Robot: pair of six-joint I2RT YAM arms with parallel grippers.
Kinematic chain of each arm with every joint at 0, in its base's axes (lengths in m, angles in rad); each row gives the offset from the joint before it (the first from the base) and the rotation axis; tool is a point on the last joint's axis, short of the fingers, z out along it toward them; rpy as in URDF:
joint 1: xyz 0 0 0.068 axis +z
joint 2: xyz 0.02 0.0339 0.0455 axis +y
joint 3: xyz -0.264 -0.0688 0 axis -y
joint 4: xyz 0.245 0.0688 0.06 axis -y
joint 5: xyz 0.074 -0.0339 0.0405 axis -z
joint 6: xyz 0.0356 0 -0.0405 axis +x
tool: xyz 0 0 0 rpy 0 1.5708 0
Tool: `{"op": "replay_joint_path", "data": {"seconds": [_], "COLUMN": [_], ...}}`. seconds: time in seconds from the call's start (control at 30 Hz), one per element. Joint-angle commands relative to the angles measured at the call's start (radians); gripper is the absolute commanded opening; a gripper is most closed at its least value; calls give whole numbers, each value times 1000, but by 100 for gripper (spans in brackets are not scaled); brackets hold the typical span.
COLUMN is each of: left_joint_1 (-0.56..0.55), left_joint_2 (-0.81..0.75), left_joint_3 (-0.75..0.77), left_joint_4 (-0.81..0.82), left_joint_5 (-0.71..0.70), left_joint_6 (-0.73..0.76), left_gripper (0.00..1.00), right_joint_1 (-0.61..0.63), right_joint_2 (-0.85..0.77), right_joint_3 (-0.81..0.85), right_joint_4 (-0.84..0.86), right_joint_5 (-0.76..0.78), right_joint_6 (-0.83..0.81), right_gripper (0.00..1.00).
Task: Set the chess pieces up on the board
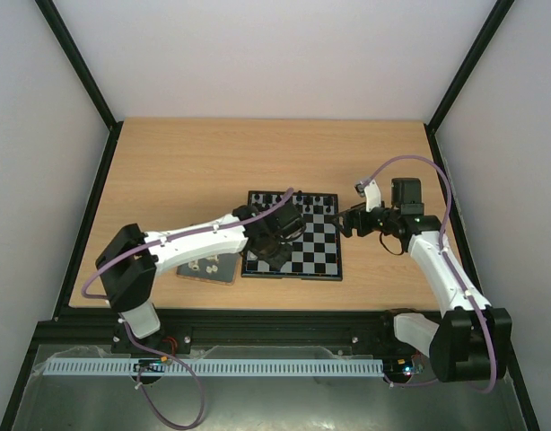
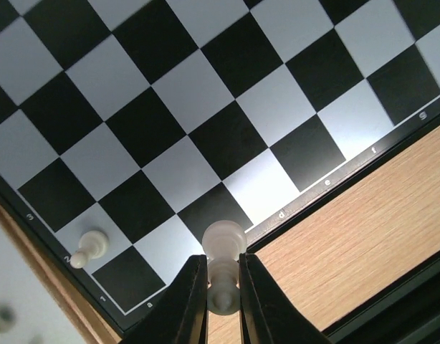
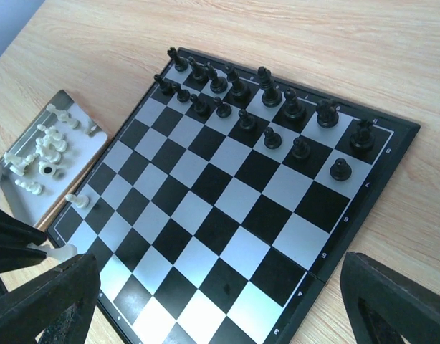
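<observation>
The piece goes along the near row in my left gripper next, then down onto the white square by letter d (image 1: 286,268) (image 2: 261,186) for release, because that square stands empty.
My left gripper (image 2: 223,269) is shut on a white chess piece (image 2: 225,240), pinched by its stem just under the round head. It hangs over the board's (image 2: 206,86) edge row, near the rim letter d. One white pawn (image 2: 89,247) stands on the board near that corner, also seen from the right wrist as the pawn (image 3: 78,201). More white pieces (image 3: 44,147) lie in the grey tray (image 1: 208,267). My right gripper (image 3: 216,287) is open and empty over the board's (image 3: 227,193) right side. From above, the left gripper (image 1: 277,251) is over the board (image 1: 316,251).
Black pieces (image 3: 270,107) fill the board's two far rows, seen from above as black pieces (image 1: 302,205). The tray (image 3: 91,154) lies against the board's left edge. Bare wooden table (image 1: 186,171) surrounds both, with enclosure walls on either side.
</observation>
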Motion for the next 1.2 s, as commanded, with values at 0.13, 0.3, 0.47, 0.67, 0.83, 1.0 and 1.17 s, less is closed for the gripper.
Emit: {"op": "replay_joint_path", "data": {"seconds": [0.13,0.3,0.47,0.67,0.83,1.0,1.17], "left_joint_1": [-40,-54,-53,-53,-52,-53,-53], "left_joint_2": [66,85,114,164,185,190,208], "left_joint_3": [15,16,59,75,69,60,64], "left_joint_4": [21,32,29,21,11,32,36], "left_joint_5": [-6,0,-20,-17,-17,-10,1], "left_joint_6": [48,48,42,35,28,19,18], "left_gripper": [5,5,5,5,5,6,14], "right_joint_1": [-6,-6,-6,-6,-6,-6,-5], "right_joint_2": [15,-14,-7,-17,-30,-31,-28], "right_joint_3": [13,6,5,19,15,14,13], "right_joint_4": [-7,-2,-7,-7,-9,-11,-12], "right_joint_5": [-6,23,-5,12,10,4,3], "right_joint_6": [-9,-9,2,-4,-8,-9,-10], "right_gripper": [93,93,93,93,93,93,93]}}
